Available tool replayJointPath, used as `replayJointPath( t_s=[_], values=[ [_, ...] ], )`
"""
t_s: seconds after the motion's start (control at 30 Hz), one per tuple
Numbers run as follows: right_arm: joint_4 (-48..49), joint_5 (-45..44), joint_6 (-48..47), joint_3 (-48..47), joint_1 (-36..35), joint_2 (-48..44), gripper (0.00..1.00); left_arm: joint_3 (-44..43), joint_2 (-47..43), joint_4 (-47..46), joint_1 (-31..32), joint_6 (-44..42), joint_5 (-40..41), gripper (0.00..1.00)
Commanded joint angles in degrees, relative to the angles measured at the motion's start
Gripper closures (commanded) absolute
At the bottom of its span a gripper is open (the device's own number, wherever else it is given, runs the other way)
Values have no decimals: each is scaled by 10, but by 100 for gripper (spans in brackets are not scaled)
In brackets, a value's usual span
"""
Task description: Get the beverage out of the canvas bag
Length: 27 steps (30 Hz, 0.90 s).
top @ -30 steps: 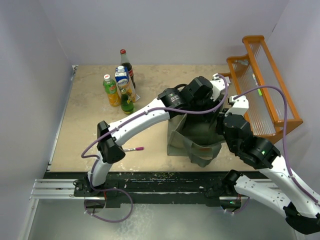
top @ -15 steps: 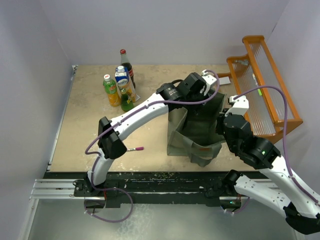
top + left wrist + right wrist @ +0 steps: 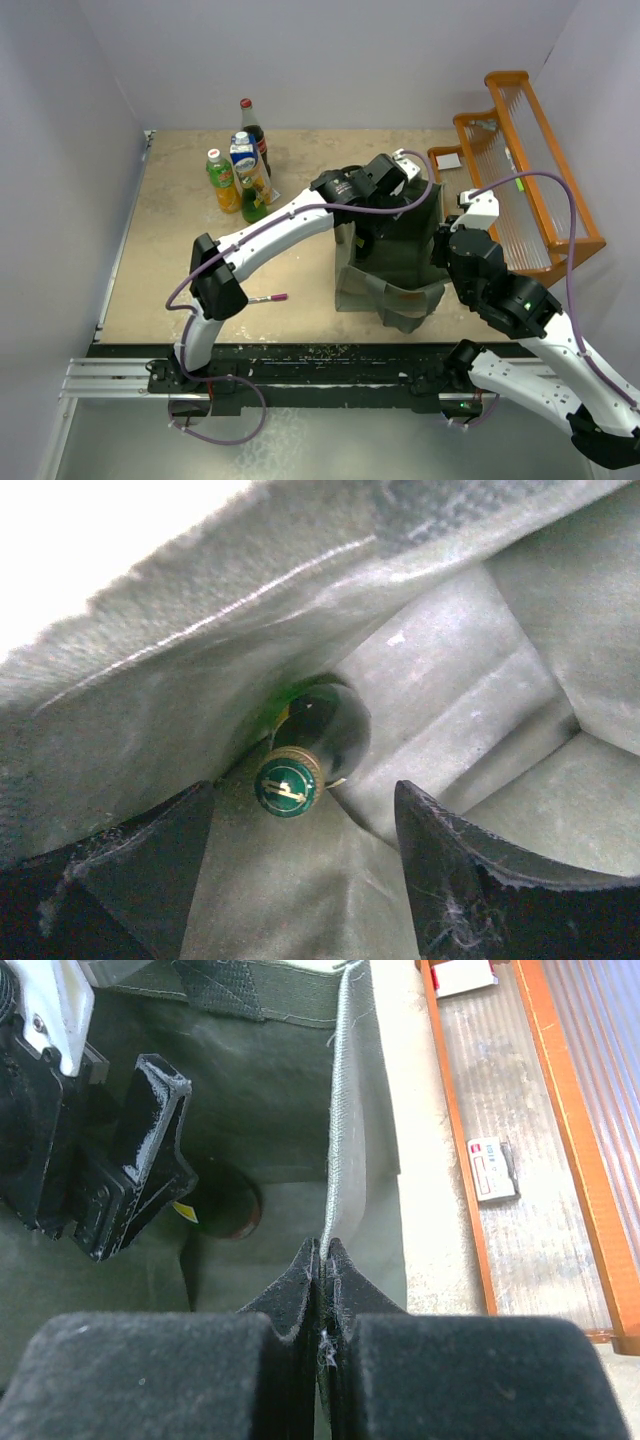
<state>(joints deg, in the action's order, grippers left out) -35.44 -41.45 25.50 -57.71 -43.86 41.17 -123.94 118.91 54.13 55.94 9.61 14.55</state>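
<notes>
My left gripper is open above the bottle's capped neck [image 3: 292, 778], which is in line with the gap between its fingers, so it should go down deeper and close around it.
The grey-green canvas bag [image 3: 392, 275] stands open in the middle of the table. My left gripper [image 3: 305, 815] reaches down inside it with jaws open, nothing between them. Just beyond its fingertips stands the beverage [image 3: 288, 785], a dark green bottle with a green and gold cap, against the bag's inner wall. The right wrist view shows the same bottle [image 3: 228, 1205] from above, beside a black left finger [image 3: 150, 1135]. My right gripper [image 3: 325, 1250] is shut on the bag's thin right rim [image 3: 340, 1110], holding it upright.
Several bottles and a carton [image 3: 240, 175] stand at the back left. An orange wooden rack [image 3: 525, 170] lines the right side, close to the bag. A red-tipped pen [image 3: 268, 298] lies near the left arm. A small white card [image 3: 449, 160] lies behind the bag.
My left gripper has shifted slightly left and dipped deeper into the bag, and its jaws have stayed open. The right gripper and the bag's rim have stayed put.
</notes>
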Motion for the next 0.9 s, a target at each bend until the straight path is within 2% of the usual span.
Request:
replayJointPath(
  t_s=[0.0, 0.17, 0.4, 0.53, 0.7, 0.87],
  values=[
    [38, -28, -5, -5, 1, -6, 100, -1, -30, -4, -11, 6, 49, 21],
    [36, -28, -4, -4, 1, -7, 100, -3, -12, -25, -17, 4, 44, 19],
    [35, -31, -5, -5, 1, -9, 100, 15, 8, -31, -21, 6, 24, 28],
    [36, -33, -5, -5, 2, -11, 100, 28, 10, -34, -21, 5, 20, 29],
    [39, -35, -7, -4, 2, -10, 100, 48, 7, -36, -18, 3, 14, 28],
    [41, -36, -11, -4, 1, -10, 100, 99, -13, -79, -17, -3, 8, 25]
  ],
)
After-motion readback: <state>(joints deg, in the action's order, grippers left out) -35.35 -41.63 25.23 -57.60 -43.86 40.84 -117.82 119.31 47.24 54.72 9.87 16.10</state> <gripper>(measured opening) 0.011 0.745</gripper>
